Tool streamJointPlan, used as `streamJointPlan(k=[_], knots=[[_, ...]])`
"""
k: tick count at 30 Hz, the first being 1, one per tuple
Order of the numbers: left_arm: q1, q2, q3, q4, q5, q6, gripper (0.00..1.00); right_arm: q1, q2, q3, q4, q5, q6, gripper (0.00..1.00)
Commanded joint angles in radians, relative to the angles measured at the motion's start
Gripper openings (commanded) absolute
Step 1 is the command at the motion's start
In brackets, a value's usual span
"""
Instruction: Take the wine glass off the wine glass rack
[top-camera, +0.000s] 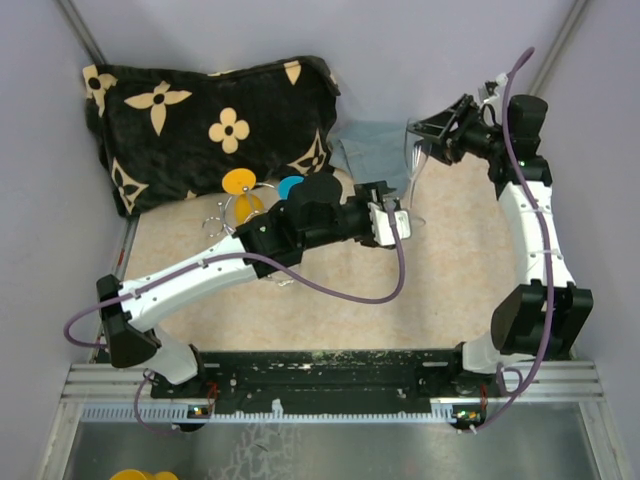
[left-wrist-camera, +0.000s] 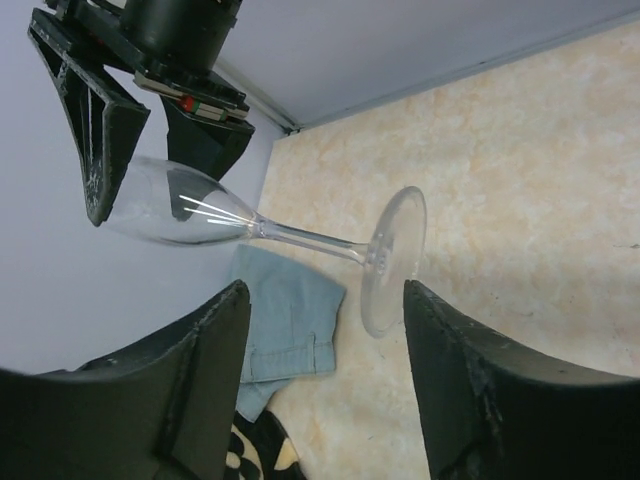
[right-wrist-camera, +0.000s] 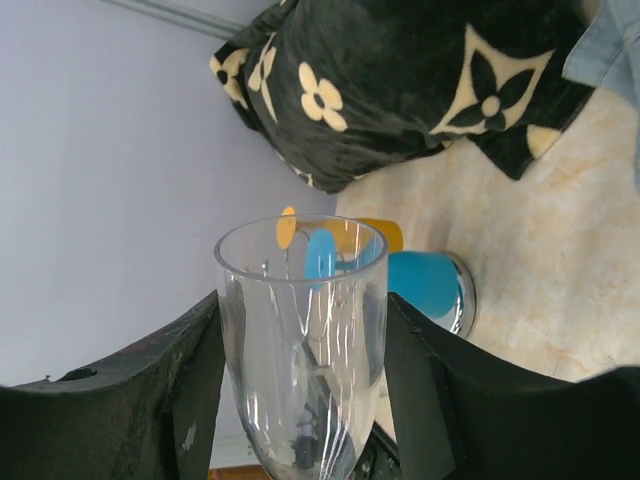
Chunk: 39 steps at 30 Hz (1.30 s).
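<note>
The bare tabletop (top-camera: 466, 196) beside the denim cloth lies below the wine glass, so my right gripper will next turn to face outward and lower to release the glass upright.
A clear wine glass (top-camera: 417, 170) is off the rack, on its side at centre right, in the air over the table. My right gripper (top-camera: 428, 138) is shut on its bowl (right-wrist-camera: 300, 350), one finger on each side. In the left wrist view the glass (left-wrist-camera: 300, 238) shows stem and foot. My left gripper (top-camera: 397, 222) is open and empty, its tips (left-wrist-camera: 325, 292) just short of the foot, one on each side. The chrome wine glass rack (top-camera: 226, 212) stands at centre left with a yellow glass (top-camera: 241, 184) and a blue glass (top-camera: 290, 187) on it. The rack's base also shows in the right wrist view (right-wrist-camera: 463, 297).
A black cushion with cream flowers (top-camera: 200, 120) lies at the far left behind the rack. A folded denim cloth (top-camera: 370, 150) lies behind the clear glass, also in the left wrist view (left-wrist-camera: 285, 320). Grey walls close the far side and both sides.
</note>
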Motion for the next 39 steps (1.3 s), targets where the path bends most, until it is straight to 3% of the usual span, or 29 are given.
streamJointPlan(k=[1, 9, 16, 27, 39], knots=[[-0.005, -0.055, -0.025, 0.030, -0.059, -0.024, 0.70, -0.025, 0.042, 0.127, 0.014, 0.058, -0.028, 0.14], [0.003, -0.063, 0.012, -0.027, -0.127, -0.124, 0.74, -0.032, 0.134, 0.358, -0.224, 0.365, -0.288, 0.14], [0.011, -0.038, 0.117, -0.150, -0.116, -0.307, 0.73, 0.030, 0.098, 0.319, -0.168, 0.726, -0.480, 0.14], [0.110, 0.072, 0.501, -0.422, -0.059, -0.530, 0.72, 0.165, 0.069, 0.033, 0.164, 1.137, -0.722, 0.13], [0.210, 0.070, 0.514, -0.485, -0.015, -0.614, 0.73, 0.229, 0.078, -0.318, 0.824, 1.432, -0.971, 0.12]])
